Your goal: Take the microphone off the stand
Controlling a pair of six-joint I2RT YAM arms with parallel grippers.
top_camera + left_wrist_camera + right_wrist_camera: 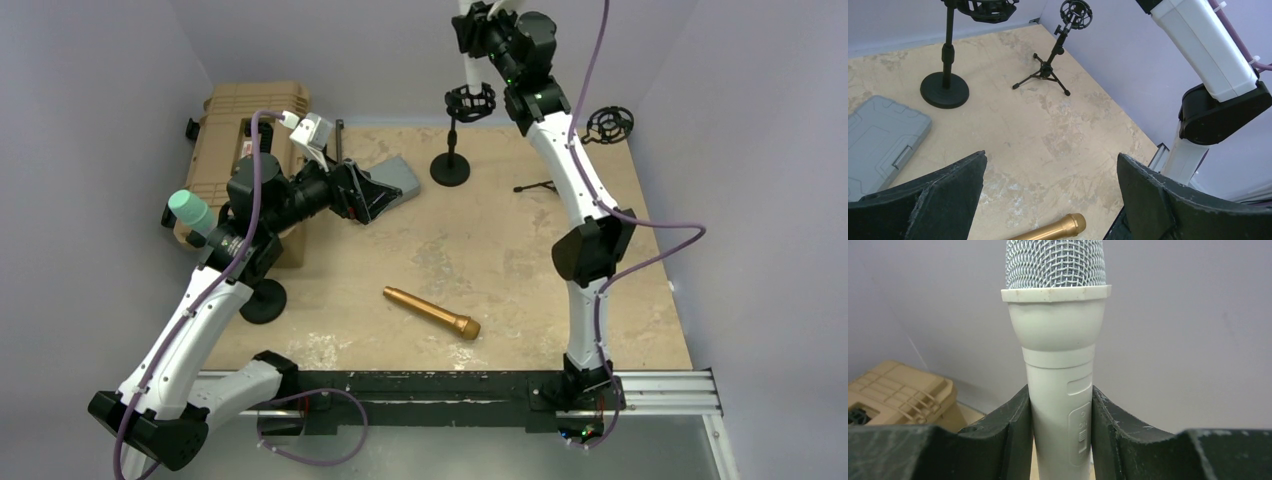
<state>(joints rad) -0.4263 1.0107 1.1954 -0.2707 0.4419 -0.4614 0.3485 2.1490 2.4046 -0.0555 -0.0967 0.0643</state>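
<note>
The bare tabletop (pixel 446 277) beside the gold microphone is below and back from the right gripper, so the gripper should move back and down next, tilting, to release the white microphone (pixel 468 68).
A white microphone (pixel 468 68) with a silver mesh head (pixel 1056 262) stands upright at the back of the table. Its lower end reaches the black shock mount (pixel 470 100) of a round-base stand (pixel 450 168). My right gripper (pixel 482 28) is shut on the microphone body (pixel 1058 365), with a finger pressed on each side just below the head. My left gripper (pixel 365 195) is open and empty, hovering over the table's left middle. In the left wrist view it (pixel 1050 170) shows the same stand base (pixel 944 90) far ahead.
A gold microphone (pixel 432 312) lies on the table in front. A teal-headed microphone (pixel 190 212) sits on a stand at the left. A tan case (pixel 245 130) and a grey case (pixel 878 135) lie at the back left. An empty tripod stand (pixel 608 125) is at the back right.
</note>
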